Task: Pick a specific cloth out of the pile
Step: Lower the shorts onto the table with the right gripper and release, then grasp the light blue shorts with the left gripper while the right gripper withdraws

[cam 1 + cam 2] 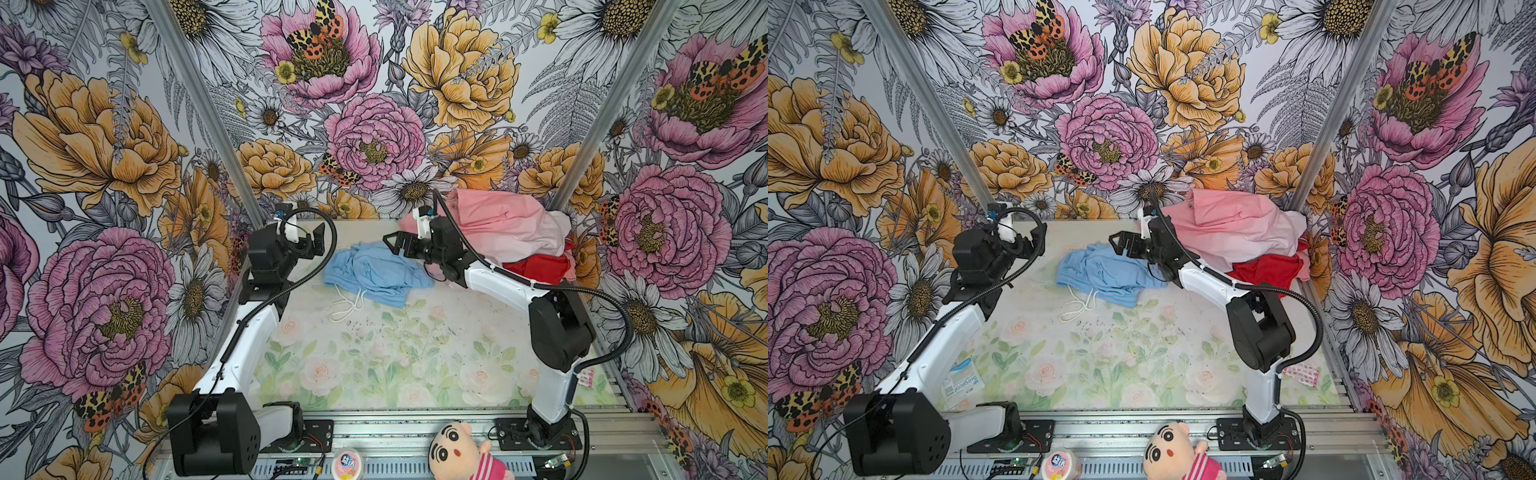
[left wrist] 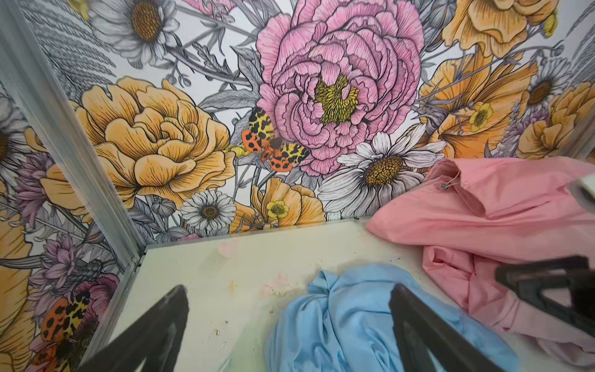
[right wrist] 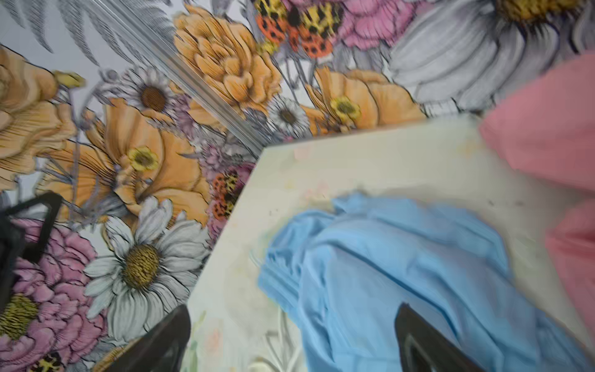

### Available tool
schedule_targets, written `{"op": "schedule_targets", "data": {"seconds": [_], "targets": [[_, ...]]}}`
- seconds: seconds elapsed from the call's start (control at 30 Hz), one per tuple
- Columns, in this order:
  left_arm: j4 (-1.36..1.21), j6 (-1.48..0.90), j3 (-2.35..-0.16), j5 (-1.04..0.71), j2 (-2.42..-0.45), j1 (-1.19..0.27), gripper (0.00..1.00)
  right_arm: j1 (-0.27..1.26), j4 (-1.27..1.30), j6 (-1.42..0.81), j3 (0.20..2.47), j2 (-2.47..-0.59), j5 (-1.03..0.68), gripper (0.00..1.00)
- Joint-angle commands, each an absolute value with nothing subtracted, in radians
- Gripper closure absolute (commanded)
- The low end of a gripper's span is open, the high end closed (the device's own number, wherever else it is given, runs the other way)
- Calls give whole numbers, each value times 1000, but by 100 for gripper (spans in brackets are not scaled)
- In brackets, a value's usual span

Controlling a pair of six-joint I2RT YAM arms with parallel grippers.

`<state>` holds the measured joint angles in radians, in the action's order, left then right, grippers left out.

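Observation:
The left gripper sweeps across the sky-blue garment next and lowers onto its end by the pile, since crumpled fabric lies there in folds to pinch.
The cloth [image 1: 374, 272] [image 1: 1108, 274] is a crumpled sky-blue garment lying on the table mat at the back middle, with its white drawstring [image 1: 347, 307] trailing toward the front. The pile [image 1: 507, 224] [image 1: 1237, 228] of pink and red garments sits to its right, in the back right corner. My right gripper [image 1: 392, 246] [image 3: 293, 309] hovers open over the cloth's [image 3: 386, 273] far right edge, with nothing between its fingers. My left gripper [image 1: 313, 243] [image 2: 289, 290] stands open just left of the cloth [image 2: 354, 322], apart from it.
Flowered walls and aluminium posts close in the back and sides. A plush doll [image 1: 461, 453] and a small tub [image 1: 348, 461] lie on the front rail. A white packet [image 1: 963, 380] sits at the front left and a pink patterned packet [image 1: 1304, 374] by the right arm.

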<state>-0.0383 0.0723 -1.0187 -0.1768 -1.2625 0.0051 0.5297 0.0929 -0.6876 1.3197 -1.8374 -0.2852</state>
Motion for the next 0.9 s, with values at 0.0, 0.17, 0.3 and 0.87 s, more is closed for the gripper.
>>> {"op": "schedule_targets", "data": {"seconds": [0.0, 0.17, 0.3, 0.87], "targets": [[260, 58, -1171, -275, -1397, 2, 4, 510, 107, -624, 1185, -1605, -183, 1], [467, 99, -1302, -416, -1599, -65, 8, 502, -71, -527, 1014, -1379, -79, 1], [621, 217, -1365, -362, -1700, -213, 6, 490, -75, -522, 887, -1255, -43, 0], [675, 331, -1460, 44, -1966, -578, 1, 481, -30, -538, 731, -1131, -44, 1]]}}
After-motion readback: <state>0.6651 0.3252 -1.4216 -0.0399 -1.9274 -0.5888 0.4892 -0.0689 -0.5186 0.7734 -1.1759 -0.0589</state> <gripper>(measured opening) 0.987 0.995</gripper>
